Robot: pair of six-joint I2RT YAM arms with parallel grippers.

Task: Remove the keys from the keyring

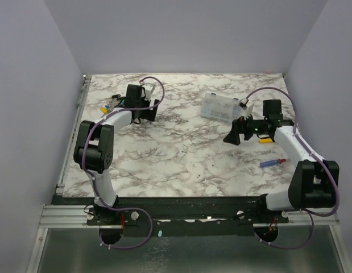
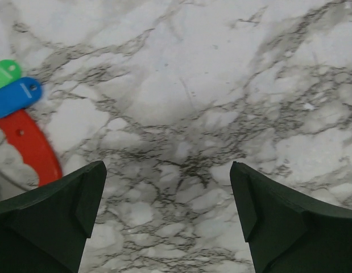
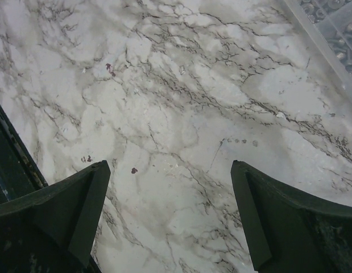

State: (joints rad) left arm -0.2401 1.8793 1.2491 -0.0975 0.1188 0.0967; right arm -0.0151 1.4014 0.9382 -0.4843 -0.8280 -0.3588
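I will move my left gripper to the left in the top view, past the keys' red piece (image 2: 29,145), and down onto the keys.
The keys (image 1: 107,107) lie in a small cluster at the far left of the marble table. In the left wrist view only their plastic parts show at the left edge: a green tag (image 2: 5,73), a blue tag (image 2: 15,95) and a curved red piece (image 2: 29,145). I cannot make out the keyring in any view. My left gripper (image 1: 143,115) is open and empty (image 2: 167,199) over bare marble, to the right of the keys. My right gripper (image 1: 234,135) is open and empty (image 3: 170,205) over bare marble at the right.
A clear plastic compartment box (image 1: 220,106) stands at the back right, and its corner shows in the right wrist view (image 3: 335,28). A blue-and-red pen-like stick (image 1: 272,163) lies near the right arm. A small yellow piece (image 1: 265,140) lies beside the right wrist.
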